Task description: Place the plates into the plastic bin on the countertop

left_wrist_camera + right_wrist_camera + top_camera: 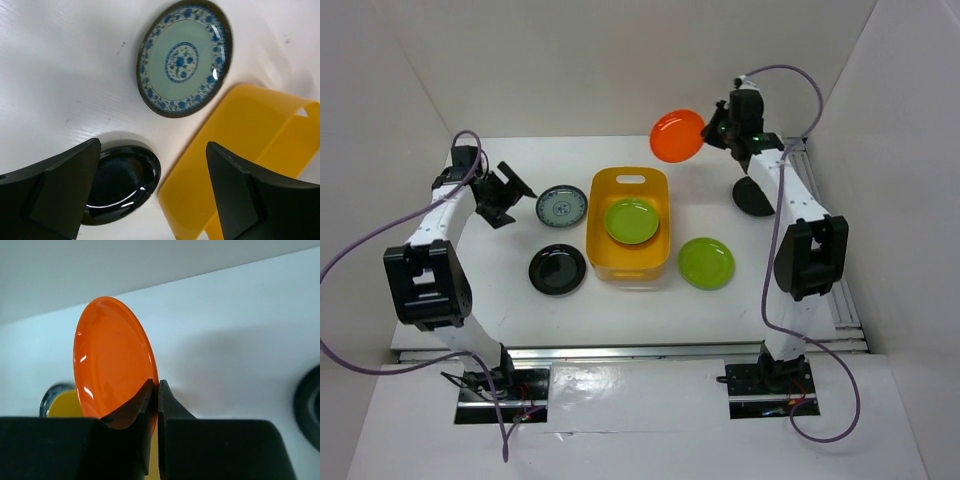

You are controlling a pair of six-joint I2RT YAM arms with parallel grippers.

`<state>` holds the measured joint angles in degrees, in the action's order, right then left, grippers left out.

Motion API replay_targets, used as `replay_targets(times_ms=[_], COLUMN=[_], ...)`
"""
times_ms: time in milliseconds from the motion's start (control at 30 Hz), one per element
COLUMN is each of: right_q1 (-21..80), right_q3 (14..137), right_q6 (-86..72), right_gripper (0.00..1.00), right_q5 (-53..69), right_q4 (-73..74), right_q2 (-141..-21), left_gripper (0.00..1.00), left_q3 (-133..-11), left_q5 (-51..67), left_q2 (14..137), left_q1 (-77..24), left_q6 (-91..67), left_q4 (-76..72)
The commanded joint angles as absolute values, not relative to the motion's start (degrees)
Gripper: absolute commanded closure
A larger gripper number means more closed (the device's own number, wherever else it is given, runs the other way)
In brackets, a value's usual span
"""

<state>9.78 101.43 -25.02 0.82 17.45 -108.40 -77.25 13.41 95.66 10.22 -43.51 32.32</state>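
My right gripper moves the orange plate back over the bin next, then lowers it toward the lime green plate inside [632,221].
The yellow-orange plastic bin [628,226] stands mid-table with a lime green plate [631,221] inside; it also shows in the left wrist view [235,150]. My right gripper [711,134] is shut on the rim of an orange plate [677,136], held tilted in the air behind the bin's far right corner; the pinch shows in the right wrist view [156,390] on the orange plate [112,360]. My left gripper [510,192] is open and empty left of a grey-blue patterned plate [561,206] [185,57]. A black plate [557,269] [122,182] lies left of the bin.
A second lime green plate [706,263] lies right of the bin. Another black plate [753,195] lies partly under the right arm, also at the right wrist view's edge [307,407]. White walls enclose the countertop [620,300].
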Motion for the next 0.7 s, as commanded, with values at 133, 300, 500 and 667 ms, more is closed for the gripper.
replay_targets(times_ms=[133, 300, 500, 667], right_q1=[21.4, 25.0, 27.8, 28.8], right_q3=[100.8, 97.4, 95.8, 96.9], right_q6=[-15.0, -13.2, -11.3, -10.3], right_gripper=[1.0, 1.0, 1.0, 0.99], right_q5=[5.3, 4.7, 0.1, -1.0], right_q4=[23.2, 25.0, 25.8, 26.8], right_q2=[-105.4, -104.9, -105.4, -107.9], left_gripper=[0.0, 0.0, 0.0, 0.02], left_q3=[-81.9, -84.5, -86.5, -87.6], left_q5=[14.2, 13.4, 14.0, 14.0], left_q2=[105.5, 110.7, 116.7, 118.7], left_q1=[10.5, 10.5, 10.5, 9.8], left_q6=[-41.0, -39.1, -38.0, -37.4], left_q4=[28.1, 27.3, 26.8, 26.3])
